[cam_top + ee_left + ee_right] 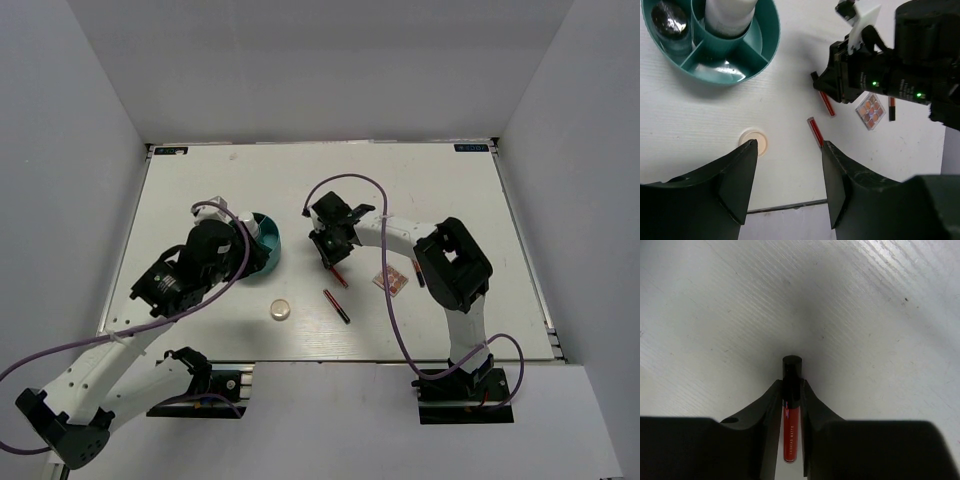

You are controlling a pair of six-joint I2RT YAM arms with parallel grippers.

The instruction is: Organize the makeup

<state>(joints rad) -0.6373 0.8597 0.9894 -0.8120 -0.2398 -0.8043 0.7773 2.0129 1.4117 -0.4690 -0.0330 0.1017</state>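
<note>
I will next raise and tilt my right gripper, and then I will lower the stick into the teal tub's open section (pixel 269 239) beside the white bottle.
My right gripper (pixel 792 387) is shut on the black cap end of a thin red-black stick (pixel 791 430), low over the white table. From above, that gripper (pixel 332 255) sits at table centre with the stick (pixel 338 275) under it. A second red-black stick (pixel 336 305), a round cream compact (pixel 280 310), a square pinkish palette (pixel 391 280) and a third stick (pixel 419 275) lie on the table. My left gripper (pixel 790 150) hangs open and holds nothing, with the compact (pixel 760 140) beside its left fingertip. A white bottle (pixel 732 15) stands in the teal tub (pixel 765 45).
The teal compartmented tub (pixel 268 245) sits left of centre, beside my left wrist. One compartment holds a dark, shiny-topped item (pixel 670 20). The table's near edge (pixel 785 206) runs just beneath my left fingers. Grey walls enclose the table on three sides.
</note>
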